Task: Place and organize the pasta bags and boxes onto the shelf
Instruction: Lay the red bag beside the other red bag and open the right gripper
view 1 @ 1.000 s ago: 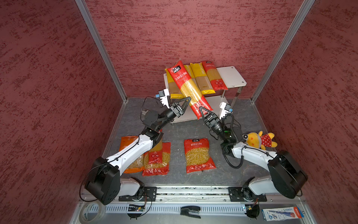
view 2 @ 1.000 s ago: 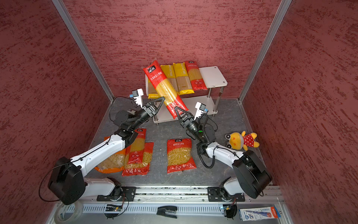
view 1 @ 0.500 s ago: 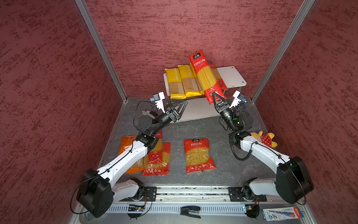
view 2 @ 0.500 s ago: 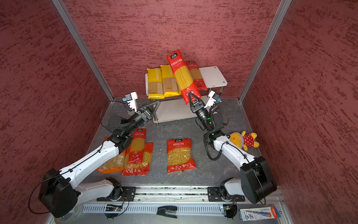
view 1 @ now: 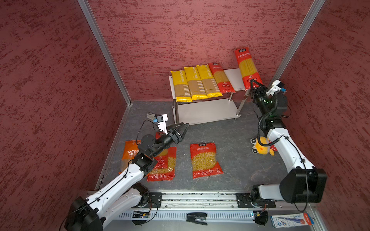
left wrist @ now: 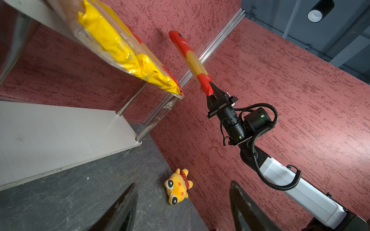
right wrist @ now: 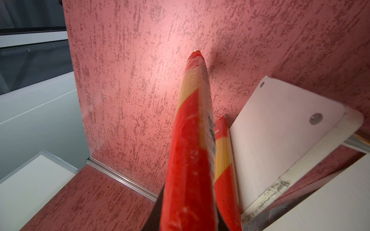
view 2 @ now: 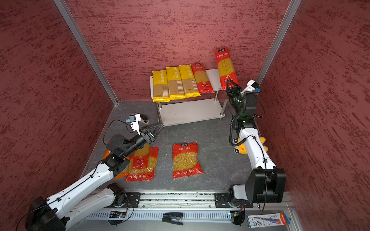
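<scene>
I will next lower my right gripper toward the lying red pack and release my pack on the top board's bare part beside it.
The shelf (view 1: 233, 77) (view 2: 212, 77) stands at the back wall. Three yellow spaghetti packs (view 1: 192, 84) and a red one (view 1: 220, 79) lie side by side on its top board. My right gripper (view 1: 254, 85) (view 2: 231, 85) (right wrist: 187, 208) is shut on the bottom end of another red spaghetti pack (view 1: 247, 68) (left wrist: 192, 62), held about level over the top board's right end. My left gripper (view 1: 186, 127) (left wrist: 182, 186) hangs open and empty by the lower board's front left corner. On the floor lie a wide red bag (view 1: 205, 160), a second red bag (view 1: 164, 166) with a red spaghetti pack (view 2: 142, 158) on it, and an orange bag (view 1: 128, 152).
A yellow plush toy (view 1: 260, 146) (left wrist: 178, 188) lies on the floor beside the right arm. A black stapler (view 1: 197, 218) and a blue-white carton (view 1: 290, 220) sit in front of the arms' rail. Red walls close in the back and both sides.
My right gripper has carried the red spaghetti pack from the shelf's left side to its right end and kept it about level, pointing to the back wall. My left gripper has drawn back from the shelf, still open.
</scene>
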{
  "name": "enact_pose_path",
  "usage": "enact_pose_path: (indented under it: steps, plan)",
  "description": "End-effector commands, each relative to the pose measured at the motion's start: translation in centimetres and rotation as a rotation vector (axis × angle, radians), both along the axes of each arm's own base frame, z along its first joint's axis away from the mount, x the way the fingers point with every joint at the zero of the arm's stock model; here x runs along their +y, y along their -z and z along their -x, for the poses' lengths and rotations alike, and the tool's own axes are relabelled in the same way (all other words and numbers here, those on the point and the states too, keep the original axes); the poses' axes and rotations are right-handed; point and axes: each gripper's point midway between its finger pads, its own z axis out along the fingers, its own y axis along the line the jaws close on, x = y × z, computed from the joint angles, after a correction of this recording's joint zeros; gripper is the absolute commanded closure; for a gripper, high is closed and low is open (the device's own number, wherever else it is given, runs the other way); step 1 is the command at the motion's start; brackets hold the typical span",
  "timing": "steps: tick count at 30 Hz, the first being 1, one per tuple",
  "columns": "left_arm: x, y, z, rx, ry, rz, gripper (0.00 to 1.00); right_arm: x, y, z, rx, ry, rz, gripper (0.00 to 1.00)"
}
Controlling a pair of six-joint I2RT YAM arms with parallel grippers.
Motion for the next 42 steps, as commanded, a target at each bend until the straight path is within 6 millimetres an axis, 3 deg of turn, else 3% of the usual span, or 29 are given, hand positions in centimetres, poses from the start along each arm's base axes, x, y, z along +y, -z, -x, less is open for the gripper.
enact_pose_path:
  steps: [1, 3, 6, 12, 21, 29, 35, 39, 42]
  plan:
    - [0.3, 0.7, 0.0, 0.010, -0.040, -0.039, 0.29, 2.0, -5.7, 1.7, -0.165, -0.153, -0.039, 1.00]
    - [0.2, 0.8, 0.1, 0.009, -0.039, -0.049, 0.29, 2.1, -5.4, 1.2, -0.154, -0.171, -0.066, 1.00]
    - [0.1, 0.7, 0.1, 0.004, -0.038, -0.061, 0.29, 2.0, -3.3, -0.6, -0.100, -0.177, -0.104, 1.00]
    - [-0.6, 0.8, 0.0, 0.003, -0.023, -0.070, 0.29, 1.8, -0.3, -2.2, -0.024, -0.181, -0.191, 1.00]
    - [-1.0, 1.1, 0.0, 0.007, -0.022, -0.078, 0.29, 3.6, 0.9, -2.8, 0.040, -0.248, -0.223, 1.00]
    - [-1.3, 1.0, -0.1, 0.004, -0.020, -0.079, 0.29, 5.0, 4.2, -3.3, 0.138, -0.302, -0.268, 1.00]
    - [-1.3, 1.1, -0.2, 0.002, -0.021, -0.085, 0.29, 5.5, 4.3, -2.8, 0.157, -0.333, -0.275, 0.99]
    - [-1.2, 1.0, -0.2, -0.001, -0.031, -0.086, 0.29, 5.3, 4.2, -2.5, 0.157, -0.320, -0.244, 0.68]
    - [-1.0, 0.9, -0.2, -0.007, -0.037, -0.095, 0.29, 5.3, 4.1, -2.1, 0.154, -0.309, -0.226, 0.51]
